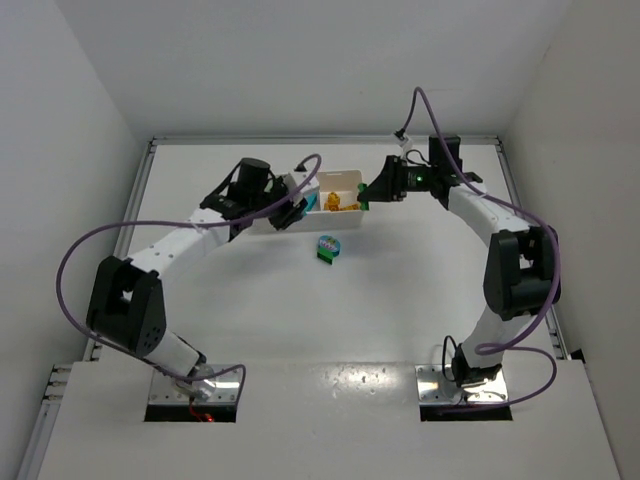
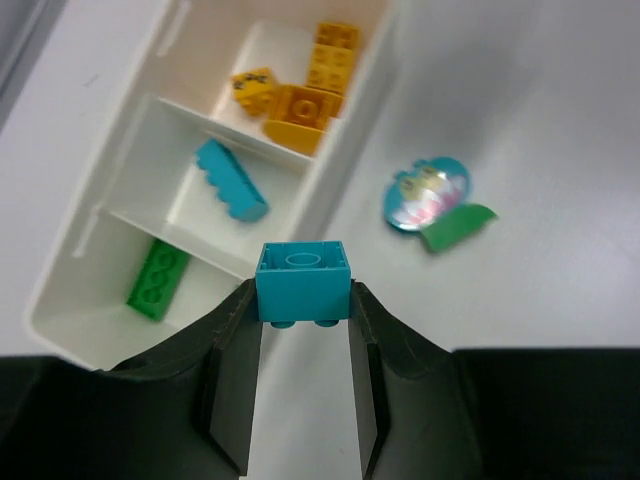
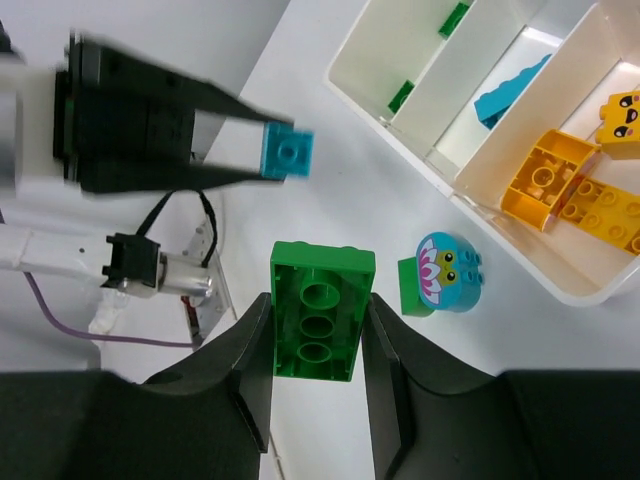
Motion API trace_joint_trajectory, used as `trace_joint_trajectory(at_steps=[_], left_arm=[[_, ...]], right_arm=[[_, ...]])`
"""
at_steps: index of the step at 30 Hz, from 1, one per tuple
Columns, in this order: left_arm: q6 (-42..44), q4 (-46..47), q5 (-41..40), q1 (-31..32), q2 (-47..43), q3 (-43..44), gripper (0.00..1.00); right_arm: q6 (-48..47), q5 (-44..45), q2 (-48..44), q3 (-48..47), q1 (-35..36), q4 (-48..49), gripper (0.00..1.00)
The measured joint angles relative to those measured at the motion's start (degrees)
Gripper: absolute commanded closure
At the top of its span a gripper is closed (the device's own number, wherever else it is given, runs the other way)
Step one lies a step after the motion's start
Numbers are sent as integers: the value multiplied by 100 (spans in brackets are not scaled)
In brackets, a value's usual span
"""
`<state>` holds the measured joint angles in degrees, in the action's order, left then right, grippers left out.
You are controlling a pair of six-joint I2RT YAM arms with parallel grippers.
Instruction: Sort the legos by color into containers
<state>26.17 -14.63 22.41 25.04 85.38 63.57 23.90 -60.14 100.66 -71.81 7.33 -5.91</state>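
Observation:
The robot's right hand should go across the tray (image 1: 340, 175), to the left in the top view, and then down into the tray's end section, where green already lies.
My left gripper (image 2: 302, 305) is shut on a small cyan brick (image 2: 302, 282) and holds it above the table, just off the near wall of the white three-compartment tray (image 2: 345, 130). In the tray, one compartment holds yellow-orange bricks (image 2: 305, 85), the middle one a cyan brick (image 2: 232, 180), and the third two green bricks (image 2: 158, 280). My right gripper (image 3: 318, 330) is shut on a green brick (image 3: 320, 310), underside up, held above the table beside the tray (image 3: 400, 140). In the top view both grippers, left (image 1: 300, 207) and right (image 1: 368, 200), flank the tray (image 1: 340, 175).
A round cyan piece with a flower print on a green base (image 1: 328, 247) lies on the table in front of the tray; it also shows in the left wrist view (image 2: 428, 192) and the right wrist view (image 3: 448, 272). White walls enclose the table.

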Motion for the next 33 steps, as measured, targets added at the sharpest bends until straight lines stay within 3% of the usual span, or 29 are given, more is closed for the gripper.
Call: trace_joint_trajectory(at_steps=[12,15,21,22,23,24,27,33], left_arm=[[-1228,251,-256,-446,1930,1996,80],[-1342,212,-225,-446,2319,2264,70],[-1508,-9,-317,-446,2970,2721,40],[-1528,-42,-345,-455,3016,2745,28],[-1545,-59,-361,-463,3049,2756,24],[-1609,-70,-367,-472,3067,2767,9],[-1895,13,-179,-581,3042,2771,0],[-2894,289,238,-1207,2527,2767,0]], right_arm=[[-343,603,0,-57,7,-155,95],[-413,662,0,-120,7,-232,95],[-501,756,68,-426,7,-352,95],[-525,763,109,-511,9,-354,95],[-544,767,162,-601,24,-363,95],[-557,772,216,-675,28,-365,95],[-588,813,487,-968,109,-382,95],[-737,1027,1209,-1751,520,-507,95]])
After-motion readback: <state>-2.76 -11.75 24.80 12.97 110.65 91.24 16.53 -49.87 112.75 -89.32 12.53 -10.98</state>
